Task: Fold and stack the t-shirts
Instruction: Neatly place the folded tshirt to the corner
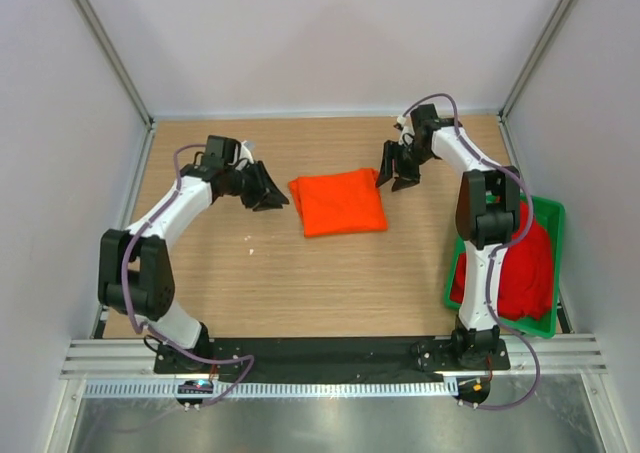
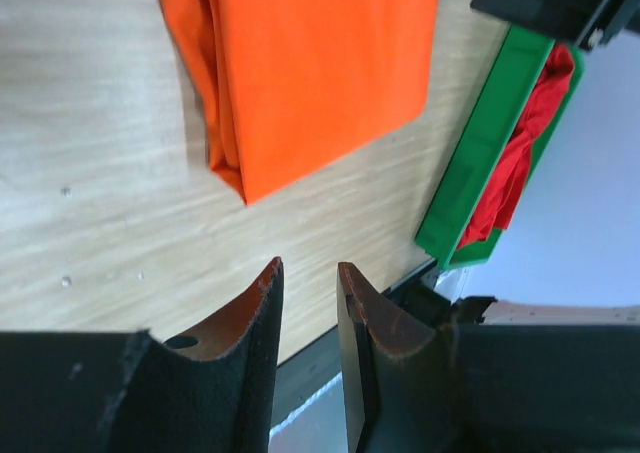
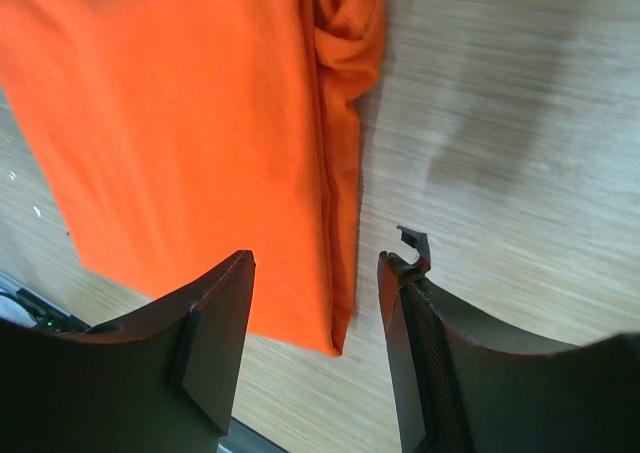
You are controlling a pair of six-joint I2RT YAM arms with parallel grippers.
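The folded edge lies between the right gripper's open fingers, so next the gripper will lower and move toward the shirt, onto the bunched fold near the shirt's far corner.
The orange t-shirt (image 1: pixel 338 202) lies folded into a rough square in the middle of the table. My left gripper (image 1: pixel 272 195) hovers just off its left edge. In the left wrist view the left gripper (image 2: pixel 310 273) has a narrow gap between its jaws with nothing in it, and the orange t-shirt (image 2: pixel 310 73) lies ahead. My right gripper (image 1: pixel 397 178) is at the shirt's far right corner. It (image 3: pixel 320 263) stands open above the folded edge of the orange t-shirt (image 3: pixel 180 143), holding nothing. The red t-shirt (image 1: pixel 525 263) is bunched up in the tray.
A green plastic tray (image 1: pixel 548 213) sits at the table's right edge beside the right arm's base, also visible in the left wrist view as the green tray (image 2: pixel 480 133). Grey walls enclose the table on three sides. Bare wood surrounds the orange shirt.
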